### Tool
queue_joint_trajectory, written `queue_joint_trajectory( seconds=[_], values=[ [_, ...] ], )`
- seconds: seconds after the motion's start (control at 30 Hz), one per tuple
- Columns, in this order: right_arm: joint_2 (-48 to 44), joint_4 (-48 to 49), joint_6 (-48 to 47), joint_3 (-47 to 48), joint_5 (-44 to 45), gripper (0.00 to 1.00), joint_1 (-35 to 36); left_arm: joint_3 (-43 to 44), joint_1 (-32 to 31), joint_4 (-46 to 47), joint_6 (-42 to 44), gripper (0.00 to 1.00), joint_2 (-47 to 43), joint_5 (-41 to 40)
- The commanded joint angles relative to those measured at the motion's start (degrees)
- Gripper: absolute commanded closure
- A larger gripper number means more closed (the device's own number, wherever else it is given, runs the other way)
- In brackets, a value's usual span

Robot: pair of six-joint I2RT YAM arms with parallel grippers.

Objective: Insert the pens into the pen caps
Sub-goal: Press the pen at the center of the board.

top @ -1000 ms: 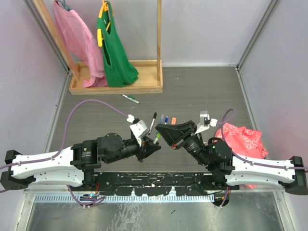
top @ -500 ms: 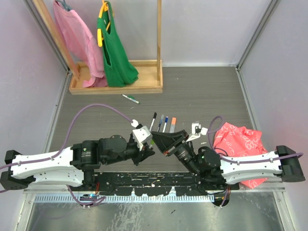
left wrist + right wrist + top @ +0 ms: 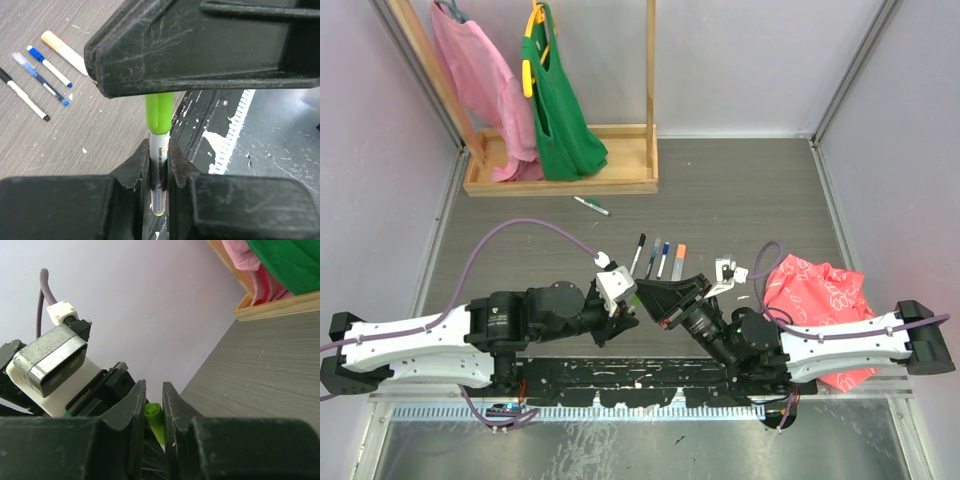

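I should move my left gripper outward and down to release the capped pen, because the bare tabletop (image 3: pixel 624 246) (image 3: pixel 10 112) beside the black pen is outward of and below that gripper.
In the left wrist view my left gripper (image 3: pixel 159 147) is shut on a white-barrelled pen (image 3: pixel 158 172) with a light green end. A light green pen cap (image 3: pixel 159 112) sits in line on the pen's upper end and runs in under the right gripper's black finger (image 3: pixel 200 45). The right wrist view shows my right gripper (image 3: pixel 154 390) shut on that cap (image 3: pixel 155 419). From above, the two grippers meet tip to tip, left (image 3: pixel 626 306) and right (image 3: pixel 656 296). Several more pens lie in a row: black (image 3: pixel 637 253), dark blue (image 3: pixel 653 256), blue (image 3: pixel 664 258), orange (image 3: pixel 679 259).
A green pen (image 3: pixel 591 206) lies alone farther back. A wooden rack (image 3: pixel 560 182) with pink and green garments stands at the back left. A crumpled red-pink cloth (image 3: pixel 820 295) lies at the right. The black base rail (image 3: pixel 650 375) runs along the near edge.
Both grippers, still joined on the pen and cap, have drawn nearer to the table's front edge. The right arm folded lower, uncovering the row of pens. Little moved in the last half second.
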Motion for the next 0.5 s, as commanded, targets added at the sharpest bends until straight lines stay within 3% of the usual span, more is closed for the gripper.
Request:
queue_joint_trajectory(
  seconds=[0.0,0.27,0.47],
  values=[
    [0.0,-31.0,-3.1,1.0,-5.7,1.0,5.0,10.5,2.2,34.0,0.8,1.0,-2.2,-8.8],
    [-3.6,-42.5,-15.7,17.2,3.9,0.92,4.9,12.5,2.2,30.0,0.3,1.0,0.2,-4.1],
    [-5.2,-41.8,-22.0,25.1,4.4,0.85,4.9,16.8,2.2,25.0,0.5,1.0,3.3,-0.6]
  ],
)
